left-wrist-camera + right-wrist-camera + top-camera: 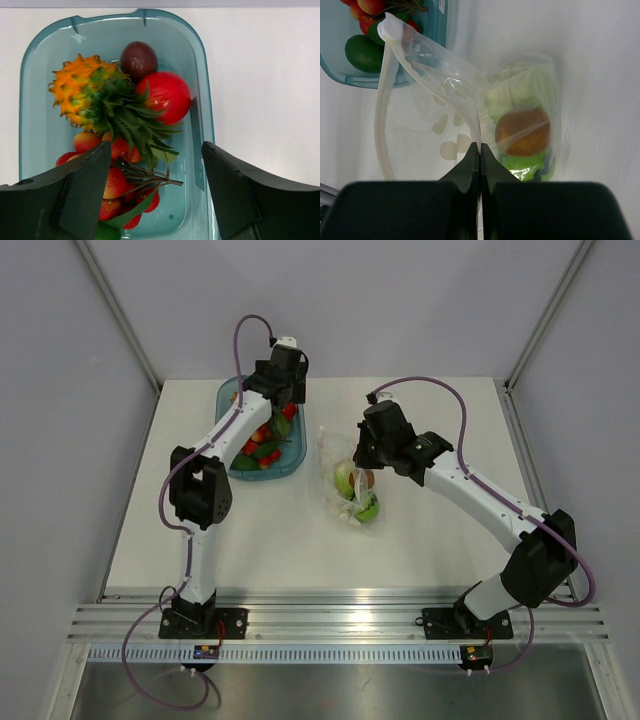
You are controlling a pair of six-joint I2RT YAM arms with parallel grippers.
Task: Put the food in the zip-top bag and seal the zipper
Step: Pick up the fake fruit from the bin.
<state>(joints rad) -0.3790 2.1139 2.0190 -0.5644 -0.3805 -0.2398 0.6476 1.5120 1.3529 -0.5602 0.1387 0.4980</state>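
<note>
My left gripper lowers open into the blue tray (45,135) next and closes on the orange bumpy fruit's green leafy top (143,129), since the leaves spread below it.
The zip-top bag (350,485) lies mid-table with its mouth held open, and its whitish zipper (445,95) curves in a loop. Inside it are a brown kiwi (522,131), a green apple (525,165) and a pale cabbage (512,95). My right gripper (480,146) is shut on the bag's mouth edge at the zipper. My left gripper (156,147) hangs open over the blue tray (45,135), with nothing between its fingers. Below it lie an orange bumpy fruit (77,92), a red fruit (167,95), a dark purple fruit (138,59) and lychees (117,182) on a leafy stem.
The blue tray (290,472) sits at the back left, just left of the bag. A dark green fruit (364,52) lies in its near corner. White table surface (420,540) stretches in front of the bag and to its right.
</note>
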